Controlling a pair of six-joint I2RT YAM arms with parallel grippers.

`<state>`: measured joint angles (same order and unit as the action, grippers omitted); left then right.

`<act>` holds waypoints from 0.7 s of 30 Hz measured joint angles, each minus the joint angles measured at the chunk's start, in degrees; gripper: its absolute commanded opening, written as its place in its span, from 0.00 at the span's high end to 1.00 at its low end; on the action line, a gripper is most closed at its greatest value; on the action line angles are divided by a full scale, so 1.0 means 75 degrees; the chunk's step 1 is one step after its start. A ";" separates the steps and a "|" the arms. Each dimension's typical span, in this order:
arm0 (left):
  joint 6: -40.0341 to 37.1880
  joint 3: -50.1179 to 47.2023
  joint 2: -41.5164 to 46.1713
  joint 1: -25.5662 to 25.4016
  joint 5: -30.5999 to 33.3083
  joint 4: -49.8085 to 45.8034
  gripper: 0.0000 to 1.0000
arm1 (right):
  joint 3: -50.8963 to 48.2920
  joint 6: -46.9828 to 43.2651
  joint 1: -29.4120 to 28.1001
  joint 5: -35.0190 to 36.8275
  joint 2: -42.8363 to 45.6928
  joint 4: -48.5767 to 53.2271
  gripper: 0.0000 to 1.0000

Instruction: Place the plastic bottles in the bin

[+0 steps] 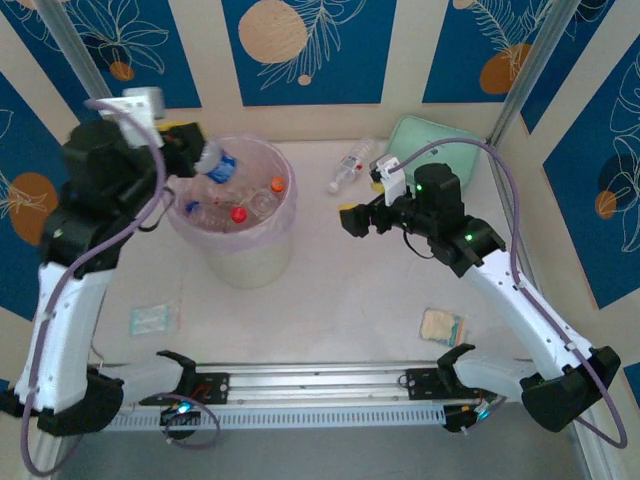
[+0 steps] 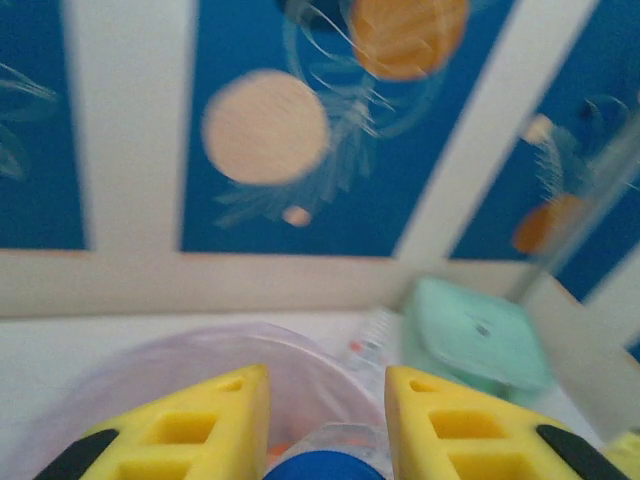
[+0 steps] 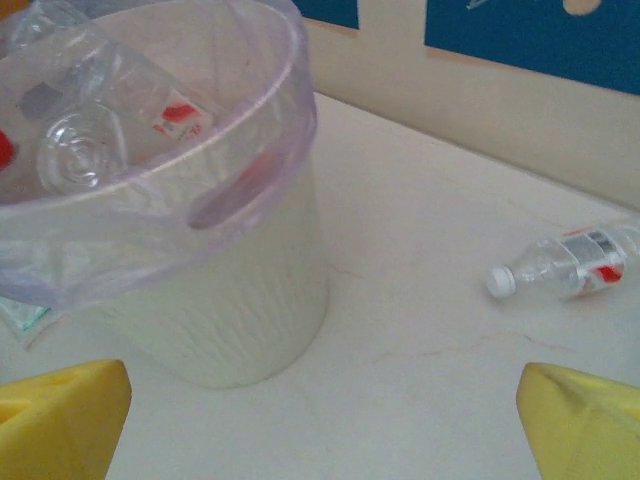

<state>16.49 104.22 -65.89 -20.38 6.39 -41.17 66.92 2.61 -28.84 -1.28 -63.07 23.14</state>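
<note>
My left gripper needs to tilt its fingers downward next and lower the clear bottle into the bin's opening [image 1: 238, 190] below the gripper, to let go of it there.
The pale pink-lilac bin [image 1: 247, 262] stands at the back left, with several plastic bottles [image 1: 238, 213] inside it, red and blue caps showing. My left gripper [image 1: 193, 150] hovers over its far-left rim, shut on a clear bottle with a blue label [image 1: 222, 166] that tilts over the opening. In the left wrist view this bottle [image 2: 325, 462] fills the gap between the yellow fingers [image 2: 215, 420], above the bin [image 2: 200, 345]. My right gripper [image 1: 349, 219] hangs open and empty right of the bin [image 3: 230, 300]. One white-capped bottle [image 1: 350, 166] [image 3: 562, 268] [image 2: 375, 335] lies on the table.
A mint-green zip case [image 1: 436, 150] [image 2: 478, 335] sits at the back right beside the loose bottle. A beige packet [image 1: 441, 326] lies front right and a pale green packet [image 1: 150, 319] front left. A metal rail [image 1: 320, 385] runs along the near edge.
</note>
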 measured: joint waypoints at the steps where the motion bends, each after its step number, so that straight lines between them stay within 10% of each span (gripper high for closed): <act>1: -0.0105 0.0070 0.0052 0.0070 0.0195 -0.0096 1.00 | -0.0052 0.0012 0.0052 -0.0003 0.0020 0.0035 0.01; 21: -0.0787 -0.2145 -0.0810 0.0230 0.0458 -0.0466 1.00 | -0.0277 0.0061 0.0650 -0.0029 0.0003 0.0294 0.01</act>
<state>10.59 88.14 -71.96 -18.65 9.82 -44.66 64.84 3.07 -23.97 -1.50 -63.05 25.34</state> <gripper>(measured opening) 0.310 0.990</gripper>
